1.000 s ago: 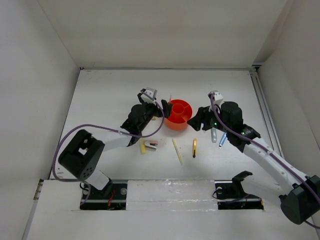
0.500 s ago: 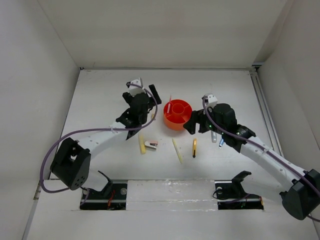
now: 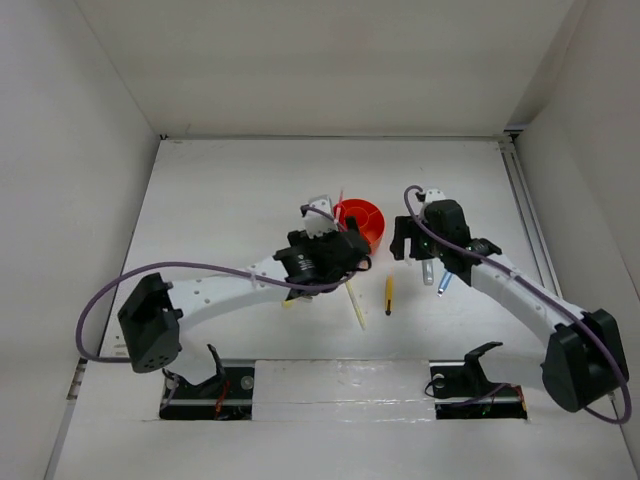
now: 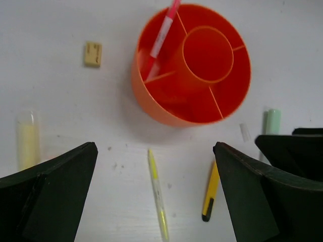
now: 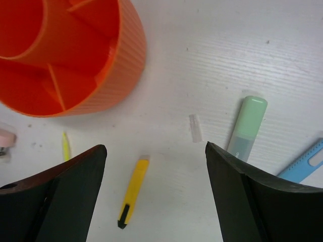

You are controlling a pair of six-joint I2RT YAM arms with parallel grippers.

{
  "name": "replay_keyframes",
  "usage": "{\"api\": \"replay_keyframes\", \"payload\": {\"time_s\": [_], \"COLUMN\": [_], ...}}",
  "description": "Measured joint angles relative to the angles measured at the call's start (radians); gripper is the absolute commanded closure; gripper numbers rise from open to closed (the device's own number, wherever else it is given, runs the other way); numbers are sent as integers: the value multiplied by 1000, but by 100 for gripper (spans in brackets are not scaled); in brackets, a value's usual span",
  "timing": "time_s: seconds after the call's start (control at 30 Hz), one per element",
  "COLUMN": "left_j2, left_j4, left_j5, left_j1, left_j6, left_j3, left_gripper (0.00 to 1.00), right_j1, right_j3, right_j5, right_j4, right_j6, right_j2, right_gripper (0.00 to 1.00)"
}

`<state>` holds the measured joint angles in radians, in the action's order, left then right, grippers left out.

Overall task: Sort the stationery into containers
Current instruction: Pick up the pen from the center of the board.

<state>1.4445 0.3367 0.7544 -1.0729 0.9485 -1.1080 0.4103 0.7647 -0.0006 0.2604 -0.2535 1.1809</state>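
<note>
The thin yellow pen lies on the tabletop outside the organiser (image 3: 362, 221), so the left gripper will next move down and back onto the white middle of the thin yellow pen (image 3: 356, 308).
The round orange organiser (image 3: 362, 221) stands mid-table, with a pink pen (image 4: 161, 38) leaning in one outer compartment. My left gripper (image 4: 154, 151) is open and empty. It hovers on the organiser's near side over the thin yellow pen (image 4: 157, 199). The yellow box cutter (image 4: 211, 191) lies right of the thin yellow pen. My right gripper (image 5: 155, 148) is open and empty above the yellow box cutter (image 5: 132, 191), right of the organiser (image 5: 65, 55). A green marker (image 5: 247, 128) and blue pen (image 5: 305, 164) lie to its right. The tan block (image 4: 93, 54) and pale yellow marker (image 4: 28, 141) lie left.
A small clear cap (image 5: 195, 127) lies between the yellow box cutter and the green marker. The pink-white stapler (image 5: 6, 138) shows at the right wrist view's left edge. White walls enclose the table on three sides. My two grippers (image 3: 345, 258) (image 3: 405, 245) are close together.
My left arm has swung from the organiser's back left round to its near side, over the thin yellow pen. My right gripper has shifted slightly right and back.
</note>
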Motion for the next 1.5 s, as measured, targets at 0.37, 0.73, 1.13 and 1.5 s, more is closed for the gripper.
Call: {"api": "replay_keyframes", "payload": {"time_s": [0.37, 0.73, 1.13, 1.5], "left_j2": [225, 376, 449, 517], "left_j4": [184, 106, 209, 339], "left_j5": [-103, -262, -337, -382], "left_j1": [-91, -91, -91, -88], "left_j6": [240, 227, 278, 331], "left_j3": [-55, -38, -151, -251], "left_gripper": [4, 28, 53, 74], "right_j1": [-12, -57, -68, -98], "right_j3": [45, 80, 83, 83], "right_j5": [51, 83, 42, -47], "right_j4": [23, 18, 4, -39], "right_j6": [16, -8, -18, -37], "right_j2": [145, 109, 103, 26], "right_gripper": [17, 17, 17, 17]}}
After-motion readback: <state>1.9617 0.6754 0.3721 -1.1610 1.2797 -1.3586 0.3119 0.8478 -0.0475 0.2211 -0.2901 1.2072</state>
